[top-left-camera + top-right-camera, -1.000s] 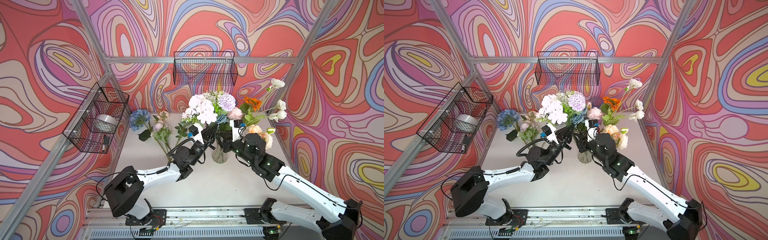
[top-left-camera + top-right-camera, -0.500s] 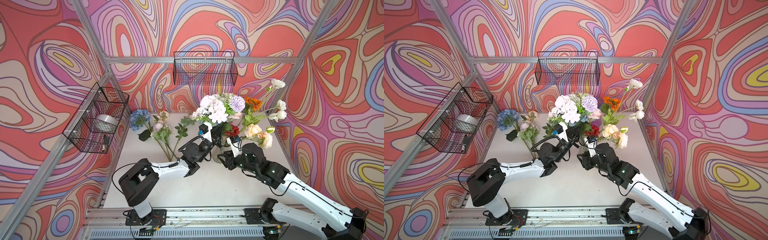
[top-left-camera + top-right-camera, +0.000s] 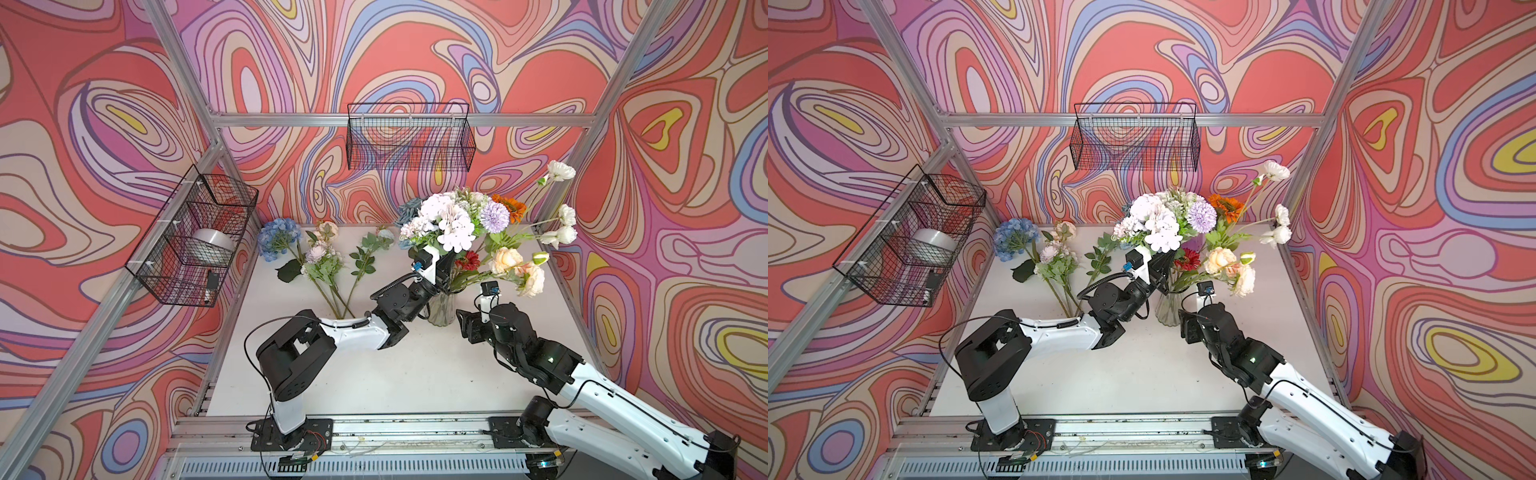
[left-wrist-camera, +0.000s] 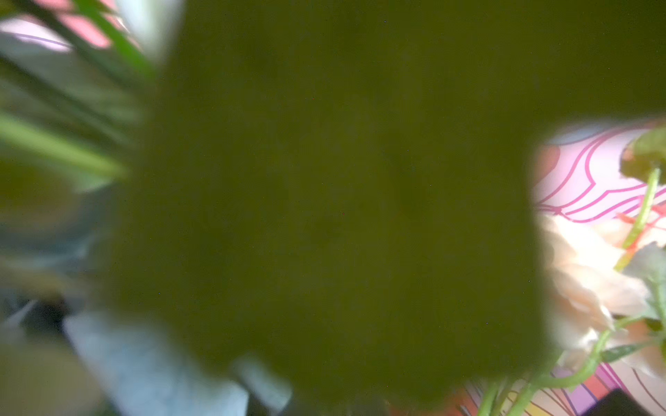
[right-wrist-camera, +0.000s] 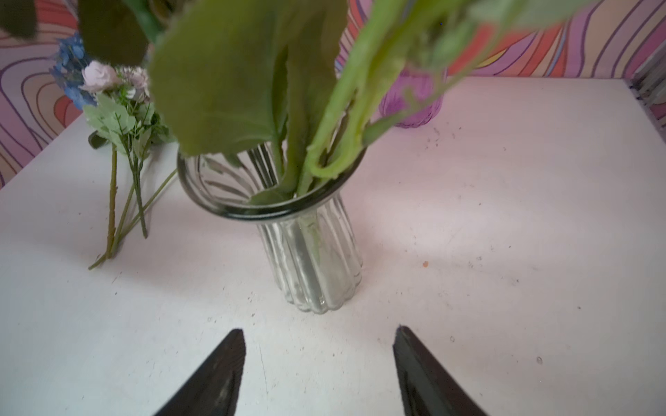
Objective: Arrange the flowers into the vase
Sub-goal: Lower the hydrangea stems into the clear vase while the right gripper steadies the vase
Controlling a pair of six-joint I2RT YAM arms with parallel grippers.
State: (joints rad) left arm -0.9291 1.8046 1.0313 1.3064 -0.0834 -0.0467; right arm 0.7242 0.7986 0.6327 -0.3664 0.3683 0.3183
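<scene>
My left gripper is still holding the spray [image 3: 451, 222] high, so next it will go down toward the rim of the clear vase [image 3: 442, 311] just below it and release the stem there.
The clear ribbed vase [image 3: 442, 311] [image 5: 311, 259] stands mid-table with several flowers in it: orange [image 3: 510, 207], peach [image 3: 504, 259], red and white blooms. My left gripper [image 3: 446, 262] is just above the vase rim, shut on the stem of a white and lilac spray [image 3: 451, 222]. A green leaf [image 4: 324, 180] fills the left wrist view and hides the jaws. My right gripper [image 5: 317, 335] is open and empty, low over the table, a little in front of the vase. More flowers [image 3: 320, 257] lie on the table at the left, a blue bloom [image 3: 277, 239] among them.
A purple vase [image 5: 414, 102] stands behind the clear one. A wire basket [image 3: 409, 137] hangs on the back wall. Another wire basket [image 3: 193, 237] on the left wall holds a tape roll [image 3: 212, 245]. Metal frame posts edge the table.
My left gripper carried the white spray to the right, over the vase. My right gripper opened and drew back from the vase toward the front of the table.
</scene>
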